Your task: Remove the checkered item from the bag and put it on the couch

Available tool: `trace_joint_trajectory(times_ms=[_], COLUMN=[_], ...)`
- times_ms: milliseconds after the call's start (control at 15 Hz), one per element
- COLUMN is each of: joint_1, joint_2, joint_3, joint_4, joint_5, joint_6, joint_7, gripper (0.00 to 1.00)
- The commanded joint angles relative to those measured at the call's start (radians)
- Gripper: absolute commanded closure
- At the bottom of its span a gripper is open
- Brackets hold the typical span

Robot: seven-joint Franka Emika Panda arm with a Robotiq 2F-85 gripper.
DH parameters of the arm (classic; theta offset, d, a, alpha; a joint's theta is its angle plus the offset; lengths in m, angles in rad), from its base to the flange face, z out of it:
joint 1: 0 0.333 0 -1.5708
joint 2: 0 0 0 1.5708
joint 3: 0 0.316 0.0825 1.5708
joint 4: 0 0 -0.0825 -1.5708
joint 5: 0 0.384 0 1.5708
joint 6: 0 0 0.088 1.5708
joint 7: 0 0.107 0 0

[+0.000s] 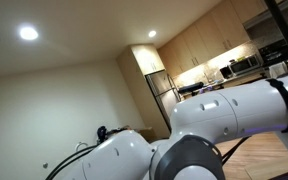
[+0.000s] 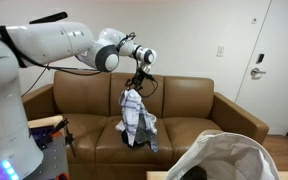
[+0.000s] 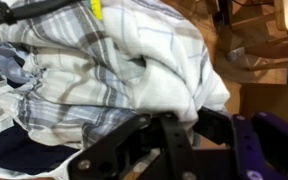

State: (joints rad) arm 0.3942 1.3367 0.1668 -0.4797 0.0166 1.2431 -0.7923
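Observation:
The cloth's top goes down toward the couch's seat cushion next for release there. The cushion lies below my gripper, under the cloth's lower end.
The checkered item (image 2: 136,118) is a white and blue-grey plaid cloth. It hangs from my gripper (image 2: 139,84) above the brown leather couch (image 2: 194,105), its lower end touching or just over the seat cushion. In the wrist view the cloth (image 3: 114,65) fills most of the picture and the black fingers of my gripper (image 3: 174,128) are shut on its fabric. The white bag (image 2: 232,158) stands open in the foreground at the lower right, in front of the couch.
My arm (image 2: 54,45) reaches in from the left above the couch back. A white door (image 2: 274,60) is at the right wall. In an exterior view the arm's white body (image 1: 214,125) blocks the lower part of the picture, with a kitchen (image 1: 224,60) behind.

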Motion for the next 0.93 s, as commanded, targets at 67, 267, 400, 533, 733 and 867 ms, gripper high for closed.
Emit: trace_joint_trajectory(times_ms=[67, 267, 400, 533, 733, 867], joint_1=[0.053, 0.049, 0.020, 0.033, 0.017, 0.018], joint_2=[0.065, 0.076, 0.079, 0.097, 0.105, 0.104], joint_3=[-0.008, -0.024, -0.036, -0.028, -0.031, -0.031], joint_4=[0.105, 0.106, 0.088, 0.112, 0.113, 0.114], joint_5=[-0.036, -0.033, -0.023, -0.029, -0.028, -0.028], joint_6=[-0.038, -0.053, -0.115, -0.102, -0.111, -0.111], joint_7=[-0.005, 0.061, 0.122, 0.081, 0.091, 0.094], gripper=[0.94, 0.94, 0.93, 0.85, 0.85, 0.85])
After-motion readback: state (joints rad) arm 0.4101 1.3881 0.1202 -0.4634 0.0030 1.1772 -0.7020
